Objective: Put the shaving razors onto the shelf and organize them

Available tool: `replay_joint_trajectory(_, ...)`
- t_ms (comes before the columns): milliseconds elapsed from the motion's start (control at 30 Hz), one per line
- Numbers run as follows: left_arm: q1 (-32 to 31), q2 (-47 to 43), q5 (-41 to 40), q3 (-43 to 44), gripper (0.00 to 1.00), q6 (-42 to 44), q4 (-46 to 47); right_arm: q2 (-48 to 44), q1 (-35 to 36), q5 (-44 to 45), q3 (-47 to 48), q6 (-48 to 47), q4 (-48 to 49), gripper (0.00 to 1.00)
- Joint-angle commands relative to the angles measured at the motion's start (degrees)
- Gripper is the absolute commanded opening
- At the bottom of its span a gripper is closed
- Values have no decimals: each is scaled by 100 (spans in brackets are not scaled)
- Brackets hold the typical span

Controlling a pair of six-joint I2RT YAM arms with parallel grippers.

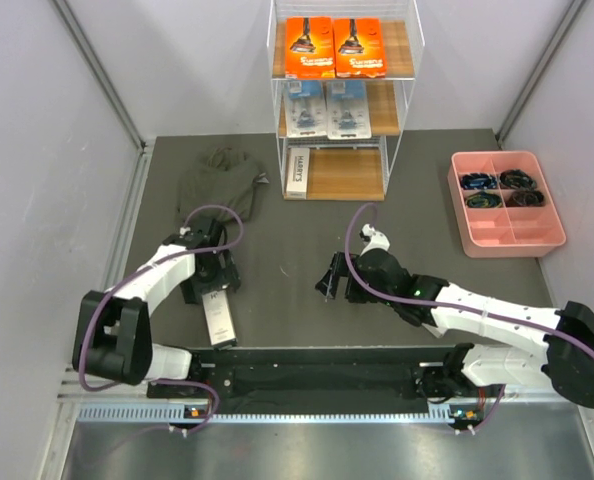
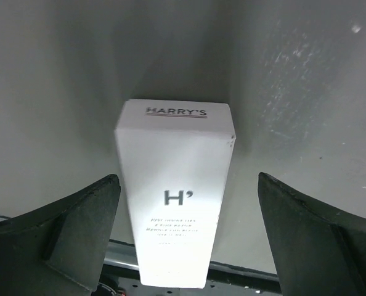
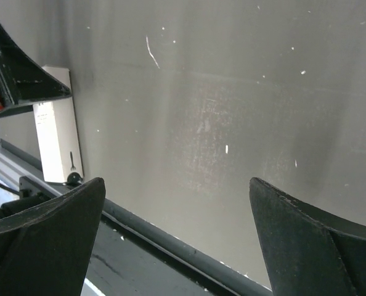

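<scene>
The far half of the white razor box (image 1: 215, 300) is already between my open fingers, so my left gripper will lower around it next and close on the box's long sides.
The shelf (image 1: 349, 176) stands at the back centre. Two orange razor boxes (image 1: 334, 47) lie on its top tier, two blue blister packs (image 1: 325, 108) on the middle tier, and one white box (image 1: 298, 171) at the left of the bottom tier. Another white razor box (image 1: 218, 320) (image 2: 174, 197) marked HARRY'S lies flat on the mat near the front rail. My left gripper (image 1: 210, 286) (image 2: 189, 216) hangs open over it, one finger on each side, with a gap to each. Open and empty, my right gripper (image 1: 334, 281) (image 3: 177, 222) is over bare mat at centre. The white box (image 3: 56, 129) shows at the left of the right wrist view.
A pink compartmented tray (image 1: 522, 235) with dark items sits at the right. A dark cloth (image 1: 220, 180) lies crumpled at the back left. The black base rail (image 1: 317, 375) runs along the near edge, just in front of the white box.
</scene>
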Motion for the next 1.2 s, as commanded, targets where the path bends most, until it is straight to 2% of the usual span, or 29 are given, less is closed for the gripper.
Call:
replay_joint_trajectory(0,30,423,407,174,95,168,122,-177,65,15,26,61,105,99)
replay_joint_trajectory(267,39,890,671,262,77,291,43,-204,74,-12,26,70,79,99)
replay_joint_trajectory(400,39,829,750,253,61,317,78,-247,65,-12,26,61,79,99)
replay_joint_trajectory(433,30,776,751,253,52,317,79,-256,65,-12,26,61,79,99)
replay_joint_trajectory(533,39,714,925,262,42,344,114,-283,65,-21,70,53,61,99)
replay_joint_trajectory(933,38,434,1331,780,41,335,87,-502,74,32,509,-79,-255,99)
replay_joint_trajectory(1167,38,205,1866,1018,41,-270,578,-634,82,-20,685,-193,-203,99)
